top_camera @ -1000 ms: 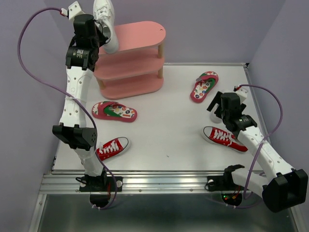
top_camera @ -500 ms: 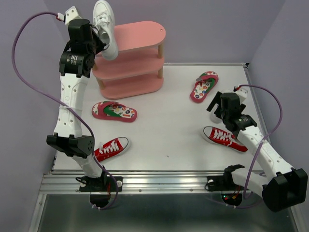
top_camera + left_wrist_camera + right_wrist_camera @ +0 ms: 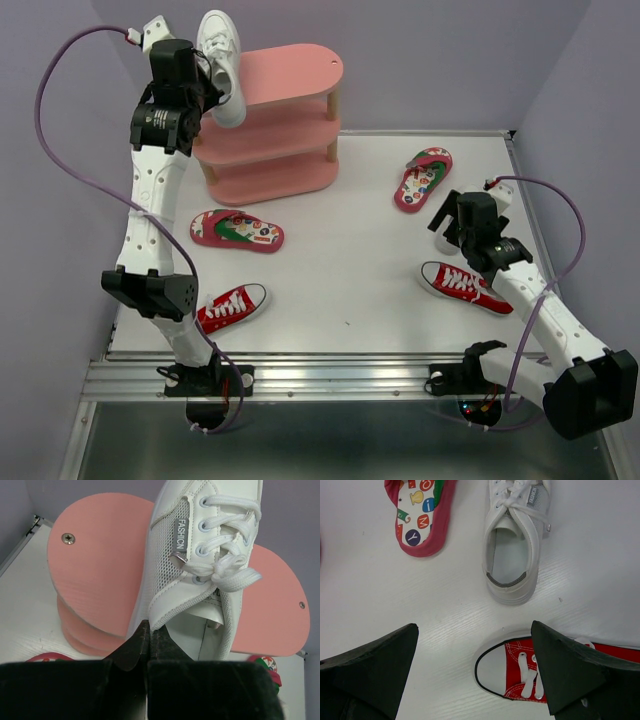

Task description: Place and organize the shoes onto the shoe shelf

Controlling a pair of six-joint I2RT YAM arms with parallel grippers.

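Observation:
The right gripper moves down and shifts astride the second white sneaker's tag-side collar (image 3: 534, 546) next, since that collar lies below it and to its right in the wrist view.
My left gripper (image 3: 207, 88) is shut on the side collar of a white lace-up sneaker (image 3: 222, 60) and holds it in the air, tilted, over the left end of the pink shoe shelf's top board (image 3: 290, 72). In the left wrist view the sneaker (image 3: 200, 555) hangs above that board (image 3: 95, 570), pinched at my fingertips (image 3: 149, 630). My right gripper (image 3: 475, 650) is open and empty above the table, between the second white sneaker (image 3: 512, 555) and the toe of a red canvas sneaker (image 3: 520, 675). A red flip-flop (image 3: 420, 515) lies beyond it.
On the table lie a red flip-flop (image 3: 237, 229) left of centre, another (image 3: 423, 178) at the right back, a red sneaker (image 3: 233, 305) near the left arm and a second (image 3: 465, 286) by my right gripper (image 3: 445, 225). Purple walls close in on three sides.
My left arm lowered the white sneaker slightly and shifted it a little. The right arm and the shoes on the table have not moved.

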